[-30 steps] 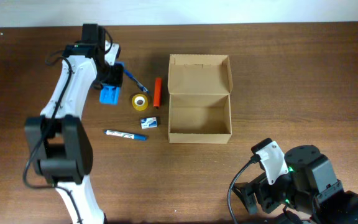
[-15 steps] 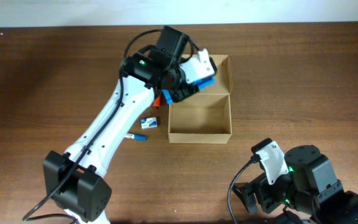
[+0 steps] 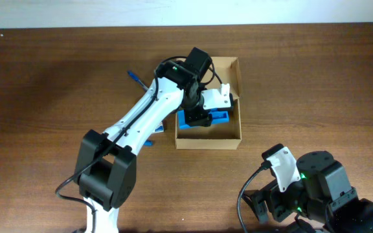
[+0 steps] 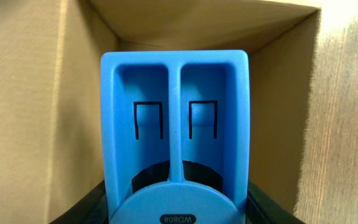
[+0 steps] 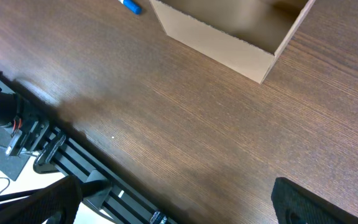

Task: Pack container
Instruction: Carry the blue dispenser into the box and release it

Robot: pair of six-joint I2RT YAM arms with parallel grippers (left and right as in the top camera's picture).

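I should next lower my left gripper and move it back a little toward the box's near side to release the blue holder (image 3: 217,118) there, because the space over the bottom of the box is empty.
The container (image 3: 209,144) is an open tan cardboard box at mid-table, its flap lid folded back at the far side. My left gripper (image 3: 201,113) reaches down inside it, shut on a blue plastic dispenser (image 3: 217,118). In the left wrist view the blue dispenser (image 4: 176,124) fills the middle between my dark jaws (image 4: 176,216), with the box walls (image 4: 30,112) on both sides. My right gripper (image 3: 303,194) is at the near right edge, open and empty; in its wrist view the fingers (image 5: 179,205) are wide apart and the container (image 5: 229,43) lies ahead.
A blue pen (image 3: 136,78) lies left of the box behind the left arm. The tip of a blue-and-white marker (image 3: 149,142) shows near the box's front left corner, and also in the right wrist view (image 5: 129,6). The arm hides other small items.
My left arm carried the blue dispenser from the far left of the table across to the box and lowered it inside. The right arm has not moved.
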